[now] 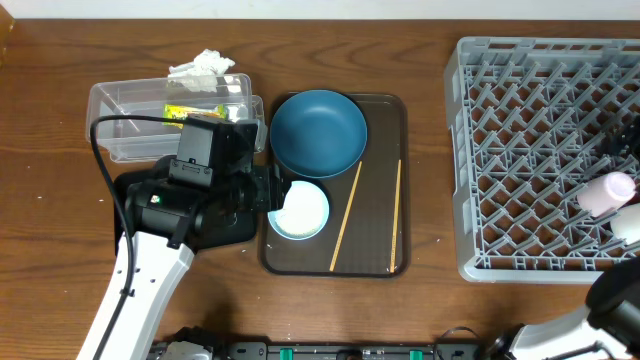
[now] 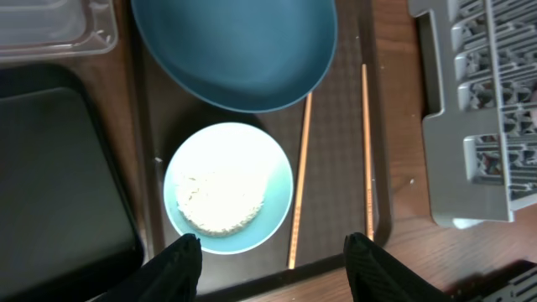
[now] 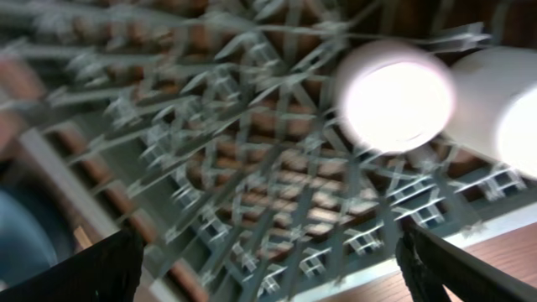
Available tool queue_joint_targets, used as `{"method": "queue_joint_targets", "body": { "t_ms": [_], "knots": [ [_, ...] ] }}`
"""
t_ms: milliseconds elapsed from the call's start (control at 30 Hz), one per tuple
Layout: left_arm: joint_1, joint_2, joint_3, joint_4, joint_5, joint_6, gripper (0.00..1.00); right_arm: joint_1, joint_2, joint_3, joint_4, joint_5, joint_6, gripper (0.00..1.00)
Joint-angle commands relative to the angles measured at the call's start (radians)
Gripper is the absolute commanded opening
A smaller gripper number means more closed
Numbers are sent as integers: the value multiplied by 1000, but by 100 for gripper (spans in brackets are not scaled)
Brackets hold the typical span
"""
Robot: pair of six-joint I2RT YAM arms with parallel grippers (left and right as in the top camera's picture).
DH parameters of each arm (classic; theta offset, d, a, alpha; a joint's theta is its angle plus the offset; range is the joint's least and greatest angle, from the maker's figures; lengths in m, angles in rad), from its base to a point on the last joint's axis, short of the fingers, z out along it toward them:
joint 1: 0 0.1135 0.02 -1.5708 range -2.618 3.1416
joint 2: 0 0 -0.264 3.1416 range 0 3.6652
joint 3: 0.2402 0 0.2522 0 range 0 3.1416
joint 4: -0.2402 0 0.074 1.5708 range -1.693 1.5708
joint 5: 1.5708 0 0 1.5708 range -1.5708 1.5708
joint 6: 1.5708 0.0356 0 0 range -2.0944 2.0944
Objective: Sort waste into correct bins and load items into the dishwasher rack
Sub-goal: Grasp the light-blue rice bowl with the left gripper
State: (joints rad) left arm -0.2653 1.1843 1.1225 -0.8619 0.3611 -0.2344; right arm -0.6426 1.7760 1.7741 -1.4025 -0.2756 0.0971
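Observation:
I will lower my left gripper next, toward the right in the overhead view, onto the pale blue bowl's chopstick-side rim, because the rice leaves that rim bare.
My left gripper is open and empty, hovering just short of the pale blue bowl that holds the rice. The bowl, the dark blue plate and two chopsticks lie on the brown serving tray. The black tray is left of the bowl, under my arm. The snack wrapper is in the clear tub; the tissue lies behind it. My right gripper is open and empty over the rack, where the pink cup and another pale cup lie.
The rack's near-left corner stands just right of the serving tray. The second chopstick lies by the tray's right rim. The right wrist view is blurred. Bare wooden table separates tray and rack.

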Motion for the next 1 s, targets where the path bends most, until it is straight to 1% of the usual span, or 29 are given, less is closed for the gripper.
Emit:
{"method": "queue_joint_targets", "body": {
  "t_ms": [0,167,200,267,400,500,600,767,867,967],
  "knots": [
    [-3,21,3,-10,-24,13,59,95,-70,29,-24,-69,-54,95],
    [-46,82,-7,-13,-23,12,60,272,-84,26,-71,-14,-68,93],
    [-62,99,-7,-13,-23,12,60,313,-85,18,-72,10,-64,91],
    [-99,140,-7,-12,-29,11,60,394,-84,2,-75,79,-40,91],
    [-167,235,-7,-11,-84,-34,60,528,-85,-26,-83,212,28,92],
    [-208,309,-7,5,-86,-60,60,609,-85,-51,-76,254,51,93],
    [-240,373,-7,42,-86,-94,60,661,-85,-79,-59,254,52,93],
    [-292,468,-7,120,-87,-104,59,708,-84,-119,-33,253,60,93],
    [-317,523,-7,138,-132,-112,58,712,-84,-137,-29,253,64,93],
    [-335,575,-7,140,-173,-142,54,711,-84,-148,-29,254,63,93]
  ]
}}
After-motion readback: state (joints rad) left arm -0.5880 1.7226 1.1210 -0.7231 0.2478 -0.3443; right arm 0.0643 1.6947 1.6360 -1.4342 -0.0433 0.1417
